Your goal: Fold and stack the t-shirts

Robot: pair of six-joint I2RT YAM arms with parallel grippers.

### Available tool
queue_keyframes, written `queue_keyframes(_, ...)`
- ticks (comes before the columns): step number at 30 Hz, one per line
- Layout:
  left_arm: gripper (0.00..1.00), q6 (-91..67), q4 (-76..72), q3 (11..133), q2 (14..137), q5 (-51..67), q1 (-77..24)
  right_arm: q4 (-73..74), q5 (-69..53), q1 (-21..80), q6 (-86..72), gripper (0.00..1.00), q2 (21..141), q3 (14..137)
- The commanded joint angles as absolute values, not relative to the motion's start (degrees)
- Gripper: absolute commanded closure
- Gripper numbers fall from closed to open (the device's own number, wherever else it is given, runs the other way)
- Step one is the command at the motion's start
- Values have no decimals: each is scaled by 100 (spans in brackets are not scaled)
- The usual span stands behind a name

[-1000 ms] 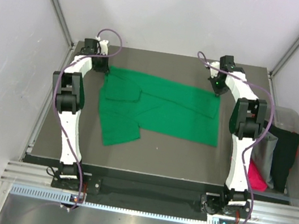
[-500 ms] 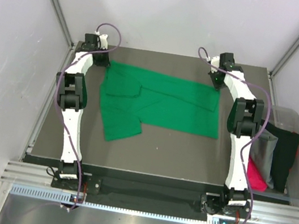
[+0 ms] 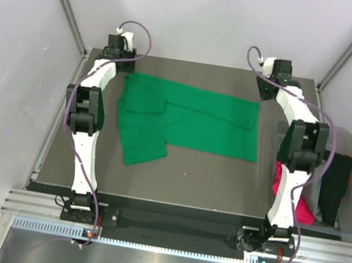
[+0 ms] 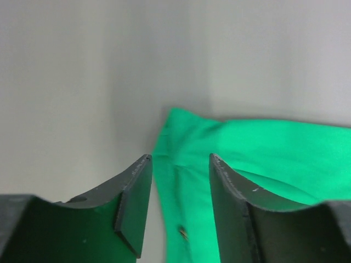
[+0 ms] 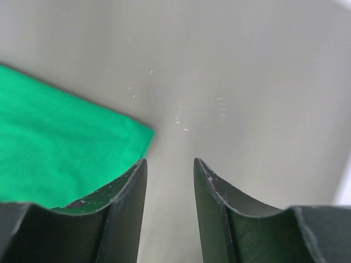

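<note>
I will bring my right gripper back next, turning and lowering it to the green t-shirt's near corner [image 3: 254,159]. The corner lies uncovered beside the bin, back from and below the gripper.
A bright green t-shirt [image 3: 191,124] lies flat across the dark table [image 3: 209,177], with one sleeve sticking out at the left front. My left gripper [image 3: 123,65] is open just behind the shirt's far left corner. In the left wrist view that corner of the green t-shirt [image 4: 263,159] shows on the table between and beyond the open left gripper [image 4: 180,159]. My right gripper [image 3: 264,87] is open behind the far right corner. In the right wrist view the green t-shirt's corner [image 5: 60,142] lies left of the open right gripper [image 5: 170,161], over bare table.
A clear bin [image 3: 348,201] stands off the table's right edge, holding a black shirt [image 3: 335,188] and a magenta-pink shirt [image 3: 301,210]. The right arm's elbow hangs over the bin's near side. White walls and metal frame posts enclose the table at the back.
Both grippers have opened and let go of the shirt's far corners, then drawn back toward the rear edge. The right arm has swung rightward over the bin.
</note>
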State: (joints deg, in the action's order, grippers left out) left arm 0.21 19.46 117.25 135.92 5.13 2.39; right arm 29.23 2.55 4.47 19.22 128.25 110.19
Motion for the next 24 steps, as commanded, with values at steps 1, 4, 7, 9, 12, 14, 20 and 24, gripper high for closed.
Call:
queue_keyframes(1,48,44,1354,11444,12491,53,18,2470,-8,431,1889,60,11638,10646)
queue_keyframes(4,48,61,1633,11163,11963,-106,-237,2644,-736,431,2284,61,11049,10014)
queue_keyframes(7,49,131,2116,10750,11348,280,-483,3128,-1800,457,3126,63,10382,9110)
queue_keyframes(9,52,360,2696,10260,10812,631,-667,3731,-2345,475,3993,64,9872,8607)
queue_keyframes(12,55,623,3251,9295,9969,1237,-747,4741,-2619,466,5145,66,9300,7815)
queue_keyframes(14,56,755,3444,8478,9277,1327,-747,5044,-2471,475,5709,67,8880,7218)
queue_keyframes(20,54,1037,3639,6842,7543,1248,-703,5168,-1908,518,6152,68,8078,6039)
queue_keyframes(24,47,1107,3436,6285,6593,1029,-475,4905,-1688,527,6082,68,8033,5757)
